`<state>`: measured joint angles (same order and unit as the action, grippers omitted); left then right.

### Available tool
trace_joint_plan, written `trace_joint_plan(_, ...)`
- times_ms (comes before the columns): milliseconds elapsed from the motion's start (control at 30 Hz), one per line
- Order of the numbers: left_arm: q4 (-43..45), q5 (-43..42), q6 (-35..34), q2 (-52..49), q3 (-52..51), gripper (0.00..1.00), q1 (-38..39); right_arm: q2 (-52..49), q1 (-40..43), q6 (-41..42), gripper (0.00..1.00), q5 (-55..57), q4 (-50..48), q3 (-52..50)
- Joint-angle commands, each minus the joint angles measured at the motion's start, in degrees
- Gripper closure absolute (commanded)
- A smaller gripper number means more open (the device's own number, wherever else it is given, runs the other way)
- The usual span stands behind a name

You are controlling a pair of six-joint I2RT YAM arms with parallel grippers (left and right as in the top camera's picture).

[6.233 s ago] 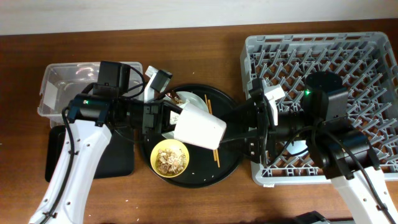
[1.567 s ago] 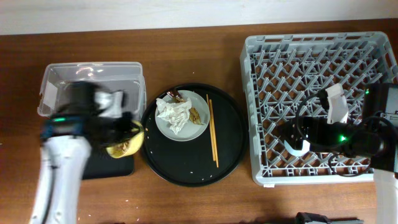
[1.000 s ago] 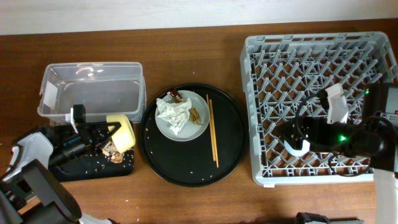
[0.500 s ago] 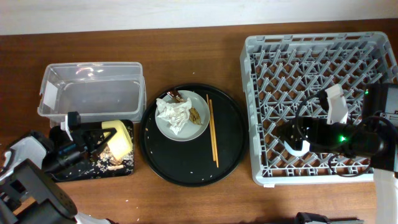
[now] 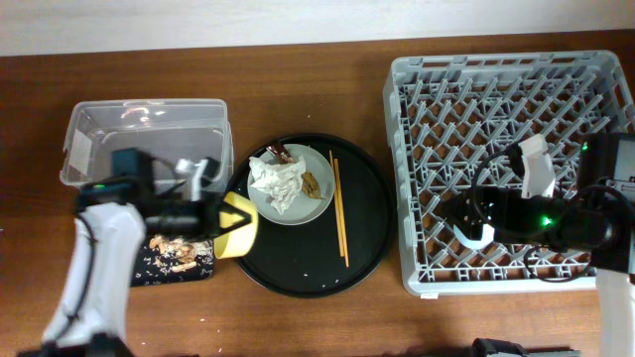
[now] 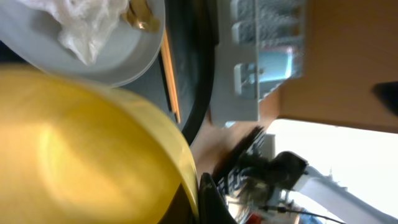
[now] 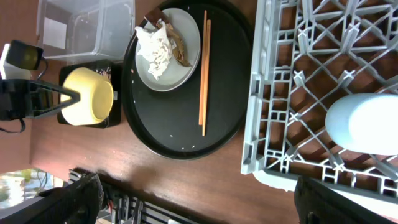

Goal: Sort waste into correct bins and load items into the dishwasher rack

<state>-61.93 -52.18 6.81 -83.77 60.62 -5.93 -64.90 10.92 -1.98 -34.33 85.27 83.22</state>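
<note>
The round tray's bare bottom is below my left gripper and to its right in the overhead view, so I will move down that way and release the bowl point(image 5: 238, 225).
My left gripper point(image 5: 220, 217) is shut on the rim of the yellow bowl point(image 5: 238, 225), held tilted at the left edge of the round black tray point(image 5: 298, 273). The bowl fills the lower left of the left wrist view point(image 6: 81, 143). Tan food scraps point(image 5: 177, 254) lie in the black rectangular tray point(image 5: 149, 273), beside the clear tub point(image 5: 144, 149). The grey plate point(image 5: 313, 208) holds the white napkin point(image 5: 278, 180) and a brown wrapper point(image 5: 283, 154). The chopsticks point(image 5: 339, 210) lie right of it. My right gripper point(image 7: 202, 202) is open above the rack point(image 5: 506, 99), over a pale blue cup point(image 7: 367, 124). The pink cup is out of view.
The brown table point(image 5: 317, 89) carries everything. The rack stands at the right, the round black tray in the middle, and the tub and rectangular tray at the left. Small crumbs dot the round tray floor point(image 5: 308, 266).
My left arm carried the yellow bowl right, from over the black rectangular tray to the round tray's left edge; scraps now lie in the rectangular tray. The right arm has moved right, over the rack.
</note>
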Motion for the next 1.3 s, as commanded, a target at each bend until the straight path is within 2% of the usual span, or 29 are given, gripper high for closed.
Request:
trace_joint_plan(0,9.4,26.91,-27.26,4.72,0.92,1.0,21.86,0.13,-0.46,-0.61,0.01,0.48,0.0,0.57)
trace_joint_plan(33,11.02,33.42,-29.97,4.13,0.92,1.0,27.89,0.07,-0.46,-0.61,0.01,0.5,0.0,0.57)
trace_joint_plan(67,12.04,46.34,-34.53,2.43,0.92,1.0,38.03,0.02,-0.46,-0.61,0.01,0.5,0.0,0.57)
trace_joint_plan(100,12.07,52.83,-37.53,1.01,0.92,1.0,42.62,0.02,-0.46,-0.61,0.01,0.5,0.02,0.57)
trace_joint_plan(200,14.03,56.61,-39.39,-5.62,0.92,1.0,52.92,0.02,-0.46,-0.61,0.01,0.5,0.0,0.57)
trace_joint_plan(300,17.84,58.29,-39.36,-11.82,0.94,0.99,56.68,0.02,-0.46,-0.61,0.01,0.5,0.02,0.57)
trace_joint_plan(367,18.36,58.51,-38.34,-12.63,1.57,0.86,56.52,0.02,-0.46,-0.61,0.01,0.5,0.0,0.57)
trace_joint_plan(400,17.42,58.49,-37.09,-12.52,2.78,0.65,56.52,0.02,-0.46,-0.63,0.01,0.5,0.0,0.57)
trace_joint_plan(433,14.97,58.6,-35.39,-12.52,5.35,0.36,56.52,0.02,-0.46,-0.63,0.01,0.5,0.0,0.57)
trace_joint_plan(467,12.22,60.46,-33.64,-12.52,8.55,0.21,56.39,0.02,-0.46,-0.61,0.01,0.5,0.0,0.57)
trace_joint_plan(533,9.33,66.88,-33.46,-12.52,12.81,0.04,55.25,0.02,-0.46,-0.61,0.01,0.5,0.02,0.57)
trace_joint_plan(567,9.62,69.26,-32.81,-12.55,13.99,0.01,54.05,0.02,-0.46,-0.61,0.01,0.5,0.02,0.57)
trace_joint_plan(633,15.02,71.47,-28.79,-13.33,14.23,0.01,48.52,0.02,-0.46,-0.61,0.01,0.5,0.02,0.57)
trace_joint_plan(800,21.44,65.83,-26.45,-21.94,14.23,0.03,34.51,0.02,-0.46,-0.61,0.01,0.5,0.02,0.57)
trace_joint_plan(867,22.58,63.36,-25.9,-24.9,14.23,0.05,32.22,0.02,-0.46,-0.61,0.01,0.5,0.0,0.57)
trace_joint_plan(933,25.0,58.53,-22.27,-29.2,14.23,0.09,30.64,-0.09,-0.46,-0.61,0.01,0.5,0.02,0.57)
trace_joint_plan(1000,25.07,58.53,-22.34,-31.56,14.23,0.28,30.51,-0.15,-0.46,-0.61,0.01,0.5,0.04,0.57)
trace_joint_plan(1033,24.98,58.38,-22.34,-31.69,14.23,0.43,30.51,-0.13,-0.46,-0.61,0.01,0.5,0.04,0.57)
trace_joint_plan(1067,24.74,58.21,-22.34,-31.58,14.25,0.73,30.51,-0.15,-0.46,-0.59,0.01,0.5,0.04,0.57)
trace_joint_plan(1100,24.13,57.64,-22.36,-31.19,14.34,0.92,30.51,-0.15,-0.46,-0.59,0.01,0.5,0.02,0.57)
trace_joint_plan(1133,22.53,57.2,-23.17,-29.94,14.78,1.0,30.51,-0.15,-0.46,-0.59,0.01,0.48,0.02,0.57)
trace_joint_plan(1267,12.48,58.75,-24.04,-21.35,20.5,1.0,30.23,-0.13,-0.46,-0.59,0.01,0.48,0.07,0.57)
